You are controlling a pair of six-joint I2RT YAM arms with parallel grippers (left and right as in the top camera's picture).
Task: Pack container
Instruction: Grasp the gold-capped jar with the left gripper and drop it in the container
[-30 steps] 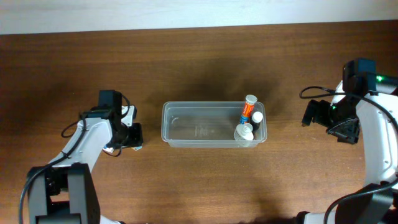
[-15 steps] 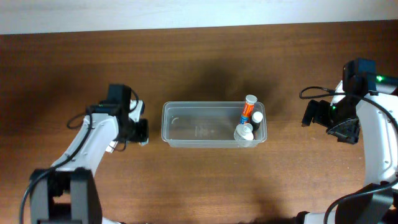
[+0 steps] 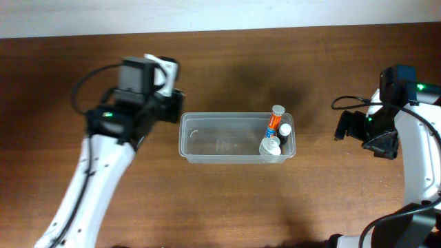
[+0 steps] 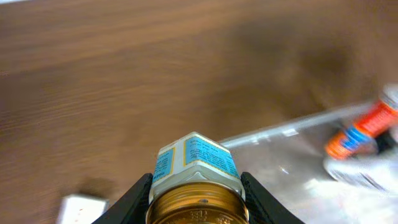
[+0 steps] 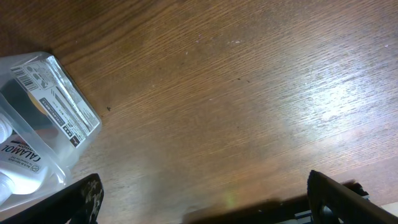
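Note:
I should next move my left gripper over the container's bottom [image 3: 243, 139] [image 4: 296, 165] beside the bottles, toward the orange-labelled bottle, and down inside to let go of the jar, because that part of the bottom is empty.
The clear plastic container [image 3: 207, 141] lies in the middle of the table. At its right end are an orange-labelled bottle [image 3: 275, 124], a white-capped dark bottle [image 3: 284, 131] and a white bottle [image 3: 270, 147]. My left gripper [image 3: 170, 107] is raised just past the container's left end. In the left wrist view the left gripper [image 4: 198, 208] is shut on a gold-lidded jar [image 4: 196, 163] with a blue and white label, and the container's rim [image 4: 280, 132] and the orange bottle [image 4: 359, 129] show beyond it. My right gripper [image 5: 208, 205] is open and empty, right of the container [image 5: 43, 118].
A small white object [image 4: 81, 208] lies on the wood table below and left of the held jar. The right arm [image 3: 386, 127] hovers near the table's right edge. A pale wall strip runs along the far edge.
My left arm has risen and swung up and right from the table to the container's left end, with the jar in its jaws. The right arm has not moved.

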